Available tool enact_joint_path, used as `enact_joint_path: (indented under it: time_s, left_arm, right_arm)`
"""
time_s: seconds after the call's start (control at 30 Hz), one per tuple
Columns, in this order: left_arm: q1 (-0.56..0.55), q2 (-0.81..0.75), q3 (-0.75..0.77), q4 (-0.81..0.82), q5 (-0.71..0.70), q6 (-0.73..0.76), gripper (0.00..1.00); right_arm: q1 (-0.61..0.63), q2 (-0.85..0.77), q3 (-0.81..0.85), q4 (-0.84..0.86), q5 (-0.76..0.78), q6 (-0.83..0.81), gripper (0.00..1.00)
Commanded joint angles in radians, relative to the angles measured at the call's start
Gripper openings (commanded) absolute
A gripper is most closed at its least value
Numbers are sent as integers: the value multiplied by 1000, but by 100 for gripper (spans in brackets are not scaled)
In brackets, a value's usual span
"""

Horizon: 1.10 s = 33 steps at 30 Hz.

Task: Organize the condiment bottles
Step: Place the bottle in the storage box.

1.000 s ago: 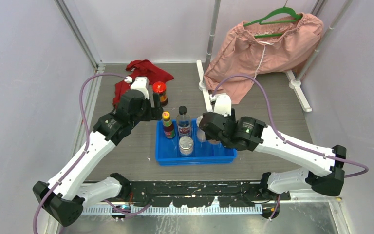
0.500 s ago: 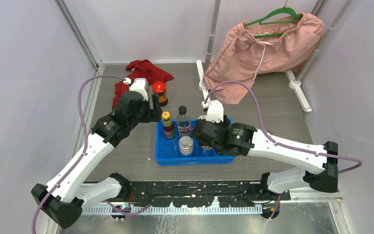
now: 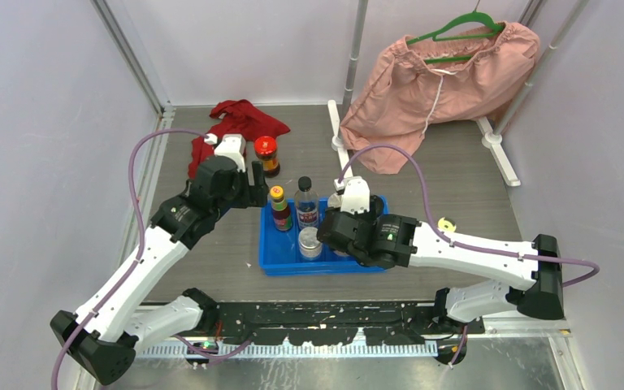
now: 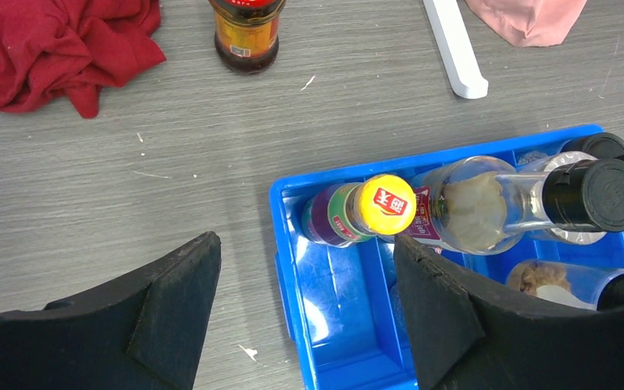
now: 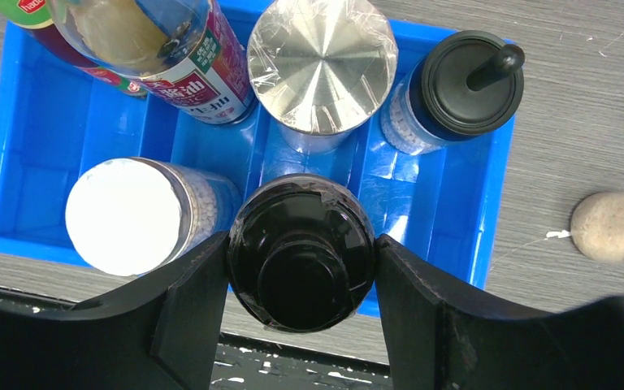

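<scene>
I will next lower the clear black-capped bottle in my right gripper onto the free bottom of the tray section below it and release it there, because the silver-lidded jar [image 5: 322, 65] fills the section's far end.
The blue tray [image 5: 487, 203] holds several condiment bottles: a yellow-capped one [image 4: 374, 207], a clear black-capped one [image 4: 520, 203], a silver-lidded jar [image 5: 322, 65], a white-lidded jar [image 5: 126, 215] and a black pump-top bottle [image 5: 459, 85]. My right gripper [image 5: 301, 244] is shut on another clear black-capped bottle [image 5: 301, 272], upright over the tray's near middle compartment. I cannot tell whether it touches the floor. My left gripper [image 4: 302, 256] hangs open above the tray's left rim [image 4: 280, 268], with nothing between its fingers. A red-capped dark bottle [image 3: 266, 154] stands on the table behind the tray.
A crumpled red cloth [image 3: 236, 122] lies at the back left near the red-capped bottle. A white rack foot [image 4: 453, 45] and a hanging pink garment [image 3: 447, 73] stand behind the tray. A small round beige thing [image 5: 612, 226] lies on the table right of the tray.
My right arm has swung left and nearer with the held clear bottle, bringing it over the tray's near row. The left arm has barely shifted.
</scene>
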Motion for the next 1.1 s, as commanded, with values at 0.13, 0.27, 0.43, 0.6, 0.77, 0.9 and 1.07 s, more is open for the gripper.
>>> enact_joint_path:
  time_s: [0.13,0.27,0.43,0.6,0.77,0.9,1.07]
  left_arm:
    - [-6,-23,-11,4,-12,-4,78]
    - [-6,-25,-14,4,-13,-2,78]
    - [-6,-25,-18,5,-15,0,78]
    - [-5,-25,-19,5,-16,3,78]
    - [-6,-25,-19,4,-18,4,78]
    - [-6,-25,-24,6,-17,4,78]
    - [-6,-25,-33,14,-16,4,78]
  right_arm:
    - [14,-6,-47,104,65,37,42]
    - [14,2,-74,124,64,40,42]
    - [15,12,-95,156,62,31,42]
    - [16,33,-97,170,66,20,42]
    - [16,48,-104,192,60,10,43]
    - [16,64,-105,196,59,7,42]
    - [15,71,-111,198,62,11,43]
